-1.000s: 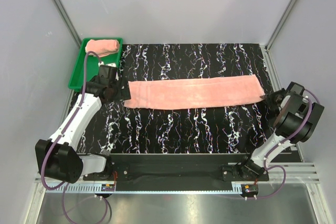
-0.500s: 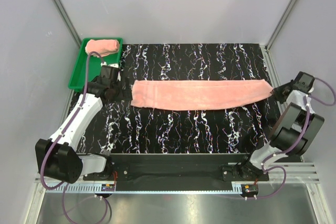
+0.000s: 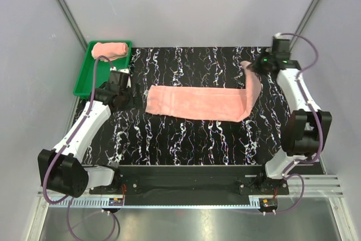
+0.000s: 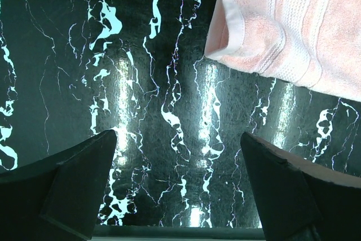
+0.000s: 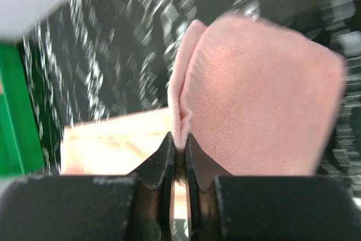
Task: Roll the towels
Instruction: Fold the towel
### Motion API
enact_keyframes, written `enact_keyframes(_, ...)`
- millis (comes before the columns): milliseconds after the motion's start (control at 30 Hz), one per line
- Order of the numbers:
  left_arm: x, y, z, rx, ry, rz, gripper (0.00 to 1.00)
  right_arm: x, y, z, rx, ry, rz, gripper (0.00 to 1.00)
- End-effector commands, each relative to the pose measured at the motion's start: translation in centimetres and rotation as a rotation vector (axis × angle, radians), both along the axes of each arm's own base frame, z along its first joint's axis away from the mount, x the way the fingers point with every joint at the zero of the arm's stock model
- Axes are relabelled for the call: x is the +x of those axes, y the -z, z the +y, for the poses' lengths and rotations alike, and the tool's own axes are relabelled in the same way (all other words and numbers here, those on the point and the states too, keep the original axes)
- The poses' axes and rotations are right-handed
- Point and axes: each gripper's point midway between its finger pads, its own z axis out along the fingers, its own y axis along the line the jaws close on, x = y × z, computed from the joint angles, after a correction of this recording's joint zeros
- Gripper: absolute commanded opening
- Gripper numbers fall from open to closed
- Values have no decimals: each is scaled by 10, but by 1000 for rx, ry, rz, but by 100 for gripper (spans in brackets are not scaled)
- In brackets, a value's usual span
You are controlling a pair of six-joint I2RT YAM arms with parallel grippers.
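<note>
The towel's flat end [image 3: 155,102] [image 5: 84,146] is below the robot's right gripper, to the gripper's left in the top view, so the right gripper should sweep down to it next and release there.
A long salmon-pink towel [image 3: 197,101] lies flat across the black marbled table. Its right end [image 3: 252,86] is lifted off the table and bent upward toward the back. My right gripper [image 3: 252,67] is shut on that raised end; in the right wrist view the towel edge [image 5: 186,114] is pinched between the two fingers. My left gripper [image 4: 177,165] stands open over bare table, just left of the towel's left end [image 4: 271,32], touching nothing. A second pink towel [image 3: 109,49], rolled, lies in the green tray [image 3: 87,80] at the back left.
Grey walls with metal posts close in the table on the left, back and right. The green tray stands against the left wall, behind my left arm [image 3: 84,128]. A metal rail [image 3: 186,196] with both arm bases runs along the near edge.
My right gripper closed on the towel's right end, then lifted it and swung it toward the back. The towel's left end slid rightward, away from my open left gripper.
</note>
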Motion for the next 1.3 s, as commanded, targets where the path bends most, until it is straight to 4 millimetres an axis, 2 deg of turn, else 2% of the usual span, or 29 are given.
enact_keyframes(0,7,-5,-1,8,16,-37,99,3,0,59,-17,-115,40,11)
enact_keyframes(33,7,-4,0,14,13,-34,99,3,-2,86,-14,-149,37,11)
enact_keyframes(100,7,-3,1,19,8,-32,99,11,-2,111,-8,-184,35,11)
enact_keyframes(133,7,-3,3,26,2,-29,99,7,-2,138,-10,-219,40,11)
enact_keyframes(167,7,-3,3,28,2,-31,99,14,-5,152,-10,-235,30,10)
enact_keyframes(233,7,-2,6,39,-6,-28,99,14,-4,177,-13,-259,36,10)
enact_keyframes(267,7,-1,6,41,-7,-25,99,14,-5,202,-7,-299,28,10)
enact_keyframes(333,8,0,6,44,-8,-21,99,15,-5,223,7,-314,27,10)
enact_keyframes(367,7,1,7,47,-10,-17,99,15,-6,246,10,-351,19,9)
enact_keyframes(467,8,2,9,58,-19,-15,99,17,-4,275,14,-372,18,9)
enact_keyframes(500,8,2,10,64,-22,-13,99,11,-4,292,18,-399,16,8)
enact_keyframes(567,8,2,12,70,-30,-14,99,13,-4,310,19,-409,4,8)
enact_keyframes(600,8,3,13,77,-36,-13,99,7,-4,324,18,-429,4,8)
enact_keyframes(667,8,2,15,83,-43,-13,99,7,-3,338,20,-433,-3,8)
enact_keyframes(833,8,4,20,103,-63,-10,99,-10,-1,375,25,-484,-17,7)
enact_keyframes(1033,8,4,23,113,-77,-8,99,-26,4,398,17,-514,-43,6)
enact_keyframes(1133,8,4,26,120,-88,-5,99,-39,8,414,16,-546,-56,6)
enact_keyframes(1167,8,4,27,121,-91,-6,99,-50,16,421,11,-568,-46,6)
enact_keyframes(1233,8,5,29,127,-99,-3,99,-61,17,439,27,-611,-79,6)
enact_keyframes(1267,8,4,31,130,-107,-6,99,-68,27,443,11,-625,-71,6)
